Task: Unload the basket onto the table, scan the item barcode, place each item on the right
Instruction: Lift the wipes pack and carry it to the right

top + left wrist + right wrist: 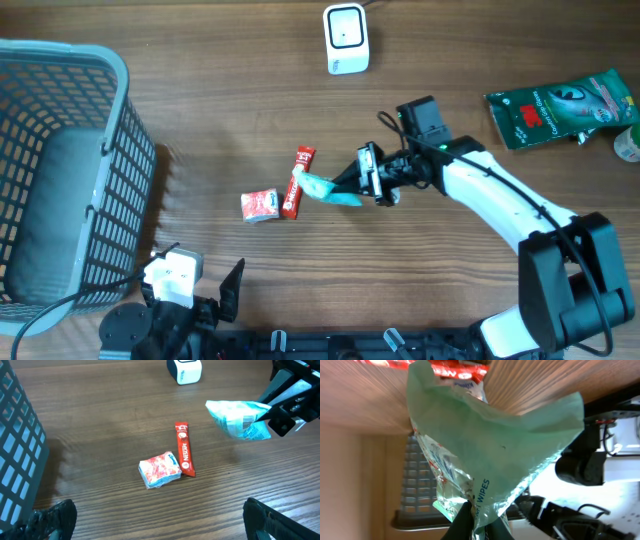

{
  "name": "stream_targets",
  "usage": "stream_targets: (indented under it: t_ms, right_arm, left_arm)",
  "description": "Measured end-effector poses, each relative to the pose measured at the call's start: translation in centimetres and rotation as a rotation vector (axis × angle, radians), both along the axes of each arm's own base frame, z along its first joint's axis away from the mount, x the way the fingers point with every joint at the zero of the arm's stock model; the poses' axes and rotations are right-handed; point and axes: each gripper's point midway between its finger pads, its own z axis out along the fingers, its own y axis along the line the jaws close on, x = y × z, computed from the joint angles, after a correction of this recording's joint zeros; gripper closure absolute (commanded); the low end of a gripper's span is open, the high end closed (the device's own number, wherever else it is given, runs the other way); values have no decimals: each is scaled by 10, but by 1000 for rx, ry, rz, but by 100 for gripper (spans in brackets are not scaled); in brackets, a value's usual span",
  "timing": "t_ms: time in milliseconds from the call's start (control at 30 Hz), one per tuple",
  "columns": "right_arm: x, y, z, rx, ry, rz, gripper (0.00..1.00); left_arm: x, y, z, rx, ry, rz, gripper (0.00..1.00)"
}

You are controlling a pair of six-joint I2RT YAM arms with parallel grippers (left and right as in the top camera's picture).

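The packet goes outward with my right gripper next and is released on the tabletop [386, 74] beside the scanner. The packet's barcode is still far from the white scanner [346, 38].
My right gripper [352, 186] is shut on a light blue-green packet of wipes [325, 188], holding it above the table's middle; the packet [485, 440] fills the right wrist view, pinched at its lower edge, and shows up again at the right of the left wrist view as the wipes packet [240, 419] with a barcode label. The white scanner [346, 38] stands at the table's far edge. My left gripper [160, 530] stands open near the front left, low over bare wood, holding nothing.
A red Nescafe stick [298, 180] and a small red-and-white pack [260, 205] lie on the wood left of the held packet. A grey basket [60, 170] stands at the far left. A green bag [565, 105] lies at the back right.
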Motion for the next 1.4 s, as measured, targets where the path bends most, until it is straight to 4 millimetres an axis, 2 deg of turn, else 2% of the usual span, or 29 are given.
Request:
stream_targets:
  t_ms: [233,433,633,900,1200,1400]
  right_arm:
    - [12,-41,-9,-47,133,-134,96]
    - [14,-61,-14,-71,203,-196,95]
    - [14,-63,-26,-86,245,-203,95]
    - [14,-67,-33,-112,261,-215,95]
    - [18,-68,-31,-94,244,-218,96]
    - [27,-60,-16,1,150,-178,96]
  left_arm:
    - [0,0,0,0,0,0,0]
    - [0,0,0,0,0,0,0]
    - [0,0,0,0,0,0,0]
    - [0,0,0,0,0,0,0]
    - [0,0,0,0,0,0,0]
    - [0,0,0,0,0,0,0]
